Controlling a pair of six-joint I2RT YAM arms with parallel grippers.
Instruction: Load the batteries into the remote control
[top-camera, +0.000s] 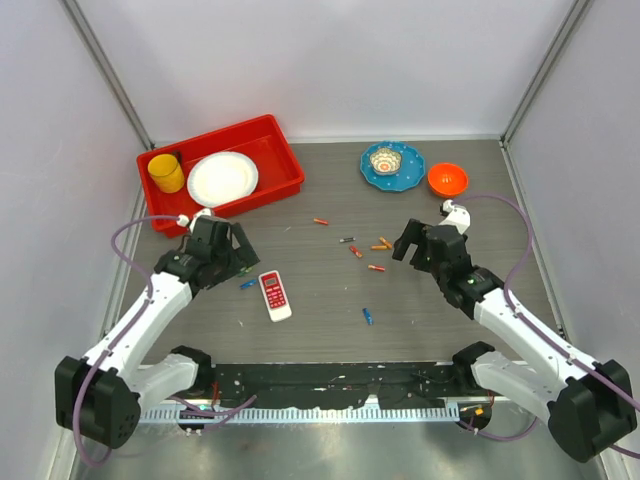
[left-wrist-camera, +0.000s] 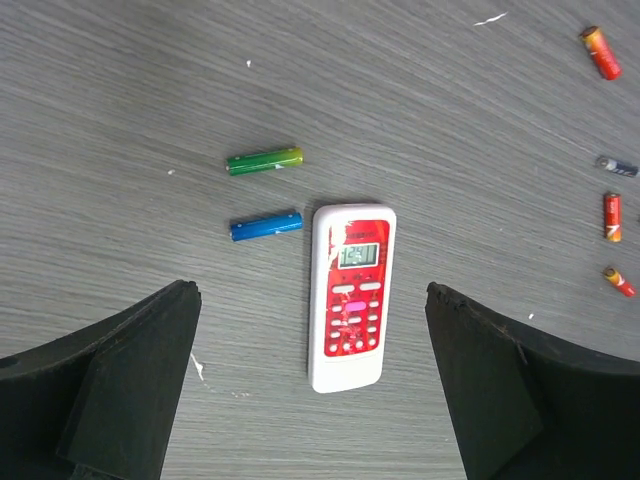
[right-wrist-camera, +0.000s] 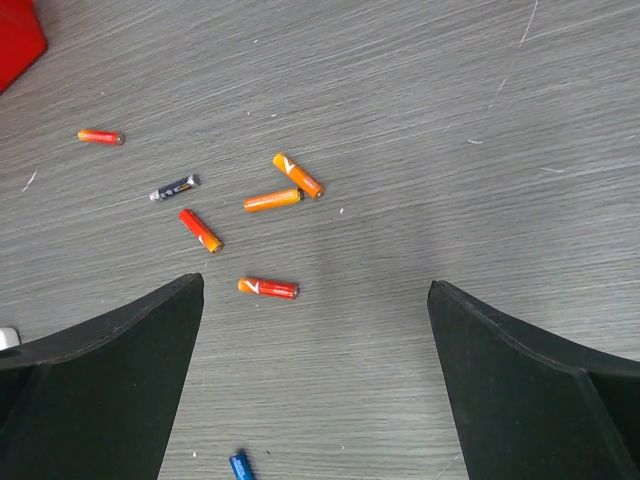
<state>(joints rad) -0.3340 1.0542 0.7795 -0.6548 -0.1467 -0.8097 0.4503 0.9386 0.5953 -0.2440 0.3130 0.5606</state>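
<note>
The remote control is below my left gripper, to its right in the top view. I will go down that way next and close across the remote control's screen end.
The remote control lies face up, red front showing, left of the table's middle; in the left wrist view it lies between and just ahead of my fingers. My left gripper is open and empty above it. A green battery and a blue battery lie beside the remote. Several orange-red batteries and one dark battery lie scattered mid-table; another blue battery lies nearer. My right gripper is open and empty over bare table right of them.
A red tray at the back left holds a yellow cup and a white plate. A blue plate with a small bowl and an orange bowl stand at the back right.
</note>
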